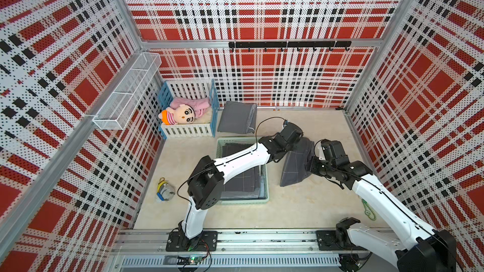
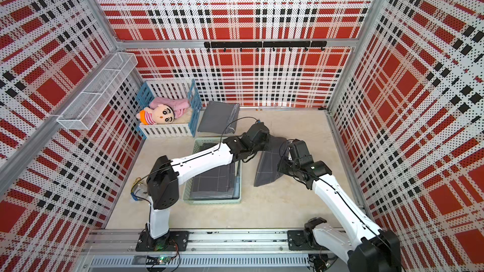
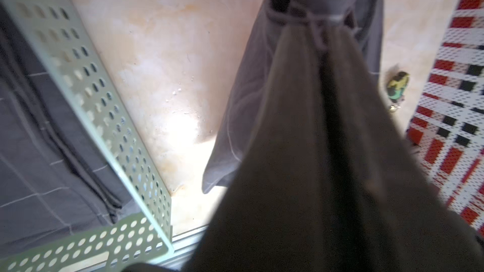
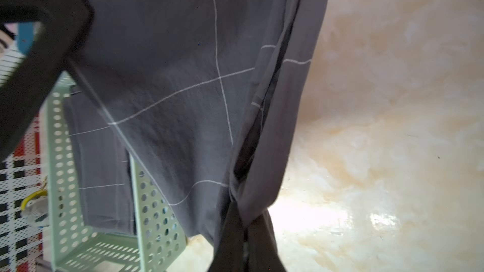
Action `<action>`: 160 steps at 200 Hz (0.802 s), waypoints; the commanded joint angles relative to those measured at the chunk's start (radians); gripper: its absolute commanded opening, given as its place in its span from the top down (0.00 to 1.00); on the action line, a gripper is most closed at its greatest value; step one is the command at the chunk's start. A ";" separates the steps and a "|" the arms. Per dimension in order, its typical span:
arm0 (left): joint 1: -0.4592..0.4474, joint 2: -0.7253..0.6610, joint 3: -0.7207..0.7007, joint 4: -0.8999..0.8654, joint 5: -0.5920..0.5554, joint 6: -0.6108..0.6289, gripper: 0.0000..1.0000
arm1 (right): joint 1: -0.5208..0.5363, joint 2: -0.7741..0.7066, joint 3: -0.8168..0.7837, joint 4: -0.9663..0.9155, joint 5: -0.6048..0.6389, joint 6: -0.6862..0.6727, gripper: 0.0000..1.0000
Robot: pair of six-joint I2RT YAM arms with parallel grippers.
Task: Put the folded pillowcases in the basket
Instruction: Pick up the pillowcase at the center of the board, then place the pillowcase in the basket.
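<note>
My right gripper needs to carry the pillowcase edge, which is still outside, over the side of the basket next, then lower and release it, because the basket's grey grid cloth (image 1: 256, 177) (image 4: 121, 204) lies across that side from my right gripper.
The folded pillowcase (image 1: 294, 170) (image 2: 268, 171) is dark grey with thin white grid lines. It hangs just right of the basket (image 1: 266, 179) (image 2: 213, 201), its lower corner near the floor. My left gripper (image 1: 300, 143) (image 3: 320, 36) is shut on its far upper corner. My right gripper (image 1: 315, 156) (image 4: 245, 231) is shut on the nearer upper edge, pinching bunched cloth. The right wrist view shows the pillowcase (image 4: 183, 87) draped in front of the basket wall (image 4: 154, 218). The pale mint basket holds another folded grey grid cloth (image 1: 239, 179) (image 3: 31, 139).
Behind the basket lies a plain grey folded cloth (image 1: 238, 120), next to a white-and-blue crib (image 1: 188, 129) with a doll. A wire-mesh rack (image 1: 125, 92) hangs on the left wall. A small toy (image 1: 165, 191) lies left and a green trinket (image 1: 368, 209) right.
</note>
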 commanded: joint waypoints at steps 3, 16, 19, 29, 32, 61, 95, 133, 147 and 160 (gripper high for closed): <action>0.034 -0.109 -0.068 -0.022 -0.057 0.015 1.00 | 0.064 -0.006 0.081 -0.024 0.019 0.038 1.00; 0.063 -0.175 -0.116 -0.044 -0.064 0.009 1.00 | 0.115 0.013 0.124 -0.009 0.016 0.054 1.00; 0.069 -0.190 -0.132 -0.047 -0.065 0.009 1.00 | 0.127 0.021 0.132 -0.003 0.014 0.057 1.00; 0.099 -0.243 -0.187 -0.056 -0.068 0.005 1.00 | 0.182 0.047 0.155 0.023 0.011 0.074 1.00; 0.107 -0.259 -0.206 -0.058 -0.072 0.005 1.00 | 0.199 0.058 0.160 0.033 0.010 0.081 1.00; 0.211 -0.396 -0.368 -0.079 -0.084 -0.001 1.00 | 0.359 0.196 0.203 0.159 -0.003 0.123 1.00; 0.324 -0.490 -0.492 -0.091 -0.080 0.024 1.00 | 0.463 0.391 0.264 0.271 -0.030 0.124 1.00; 0.433 -0.490 -0.565 -0.089 -0.069 0.062 1.00 | 0.502 0.549 0.302 0.342 -0.051 0.095 1.00; 0.459 -0.478 -0.579 -0.090 -0.064 0.070 1.00 | 0.504 0.588 0.303 0.356 -0.069 0.099 1.00; 0.475 -0.468 -0.594 -0.086 -0.069 0.079 1.00 | 0.513 0.613 0.308 0.359 -0.073 0.098 1.00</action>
